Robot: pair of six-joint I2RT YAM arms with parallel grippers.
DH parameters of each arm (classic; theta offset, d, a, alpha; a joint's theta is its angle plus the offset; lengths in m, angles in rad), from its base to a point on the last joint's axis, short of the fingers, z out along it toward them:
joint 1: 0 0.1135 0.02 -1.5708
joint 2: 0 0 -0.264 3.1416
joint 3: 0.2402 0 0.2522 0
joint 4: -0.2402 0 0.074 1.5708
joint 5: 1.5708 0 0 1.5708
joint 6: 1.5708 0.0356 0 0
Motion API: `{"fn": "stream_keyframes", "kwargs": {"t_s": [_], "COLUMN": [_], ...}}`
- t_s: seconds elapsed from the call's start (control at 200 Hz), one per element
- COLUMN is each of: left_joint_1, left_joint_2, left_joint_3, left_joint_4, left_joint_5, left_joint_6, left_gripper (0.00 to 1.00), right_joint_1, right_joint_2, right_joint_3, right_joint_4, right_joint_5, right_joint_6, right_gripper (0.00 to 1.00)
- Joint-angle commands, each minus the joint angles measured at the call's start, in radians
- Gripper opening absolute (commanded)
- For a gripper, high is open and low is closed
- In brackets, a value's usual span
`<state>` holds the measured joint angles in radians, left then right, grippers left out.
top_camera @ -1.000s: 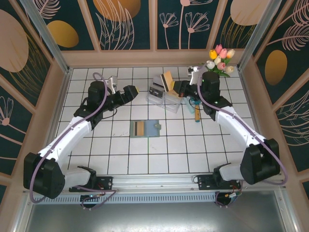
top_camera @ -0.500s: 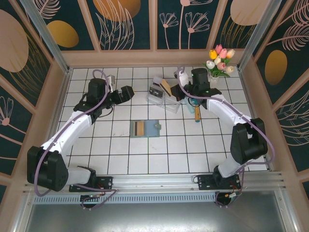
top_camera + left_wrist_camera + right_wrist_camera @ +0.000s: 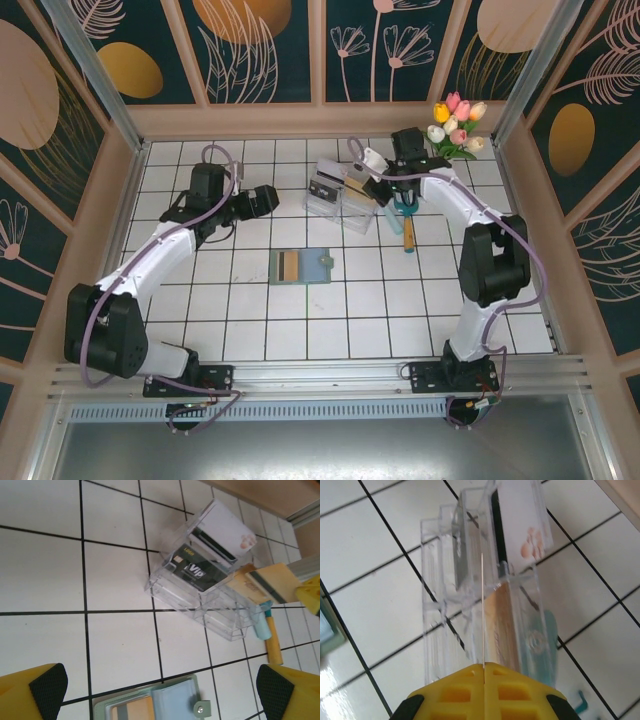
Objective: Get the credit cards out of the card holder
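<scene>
The thin credit card still hangs above the clear tray, so my right gripper should lower and release it beside the tray's tan card.
The grey-green card holder [image 3: 302,266] lies open on the tiles in the middle of the table, and a tan-orange credit card [image 3: 288,265] shows in its left half. In the left wrist view the card holder [image 3: 172,705] sits at the bottom edge. My left gripper [image 3: 266,198] hangs open and empty over the tiles behind the card holder, and its black pads [image 3: 47,690] stand far apart. My right gripper [image 3: 483,666] is shut on a thin credit card [image 3: 483,610], seen edge-on over the clear tray [image 3: 445,610]. That tan credit card [image 3: 272,580] has a grey stripe.
The clear plastic tray [image 3: 340,200] stands behind the card holder and holds a black card [image 3: 195,571], a white card [image 3: 225,527] and a tan one [image 3: 244,584]. An orange-handled teal garden fork [image 3: 408,225] lies to its right. A tulip bunch [image 3: 455,125] stands at the back right.
The right arm has folded back toward the far wall and brought its card down over the clear tray. The left gripper has drawn back a little to the left and stays open.
</scene>
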<state>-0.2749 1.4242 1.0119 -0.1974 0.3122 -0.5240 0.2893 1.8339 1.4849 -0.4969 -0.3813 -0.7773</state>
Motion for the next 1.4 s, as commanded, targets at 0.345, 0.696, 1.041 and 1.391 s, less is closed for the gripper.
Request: {"fn": "stream_keyframes", "kwargs": {"t_s": [0.345, 0.696, 1.041, 1.391], "left_joint_1": [0.008, 0.009, 0.008, 0.008], "left_joint_2": [0.087, 0.097, 0.101, 0.094], "left_joint_3": [0.025, 0.019, 0.015, 0.010], "left_joint_4": [-0.005, -0.006, -0.001, 0.006], "left_joint_5": [0.028, 0.027, 0.046, 0.057], "left_joint_6": [0.015, 0.015, 0.013, 0.013], "left_gripper": [0.99, 0.99, 0.99, 0.99], "right_joint_1": [-0.051, -0.044, -0.022, -0.017], "right_joint_2": [0.024, 0.119, 0.149, 0.139], "right_joint_3": [0.045, 0.144, 0.157, 0.190], "right_joint_4": [-0.076, -0.104, -0.099, -0.095], "right_joint_5": [-0.108, -0.144, -0.088, -0.052], "right_joint_6": [-0.090, -0.072, -0.065, -0.046], "right_gripper": [0.00, 0.00, 0.05, 0.20]}}
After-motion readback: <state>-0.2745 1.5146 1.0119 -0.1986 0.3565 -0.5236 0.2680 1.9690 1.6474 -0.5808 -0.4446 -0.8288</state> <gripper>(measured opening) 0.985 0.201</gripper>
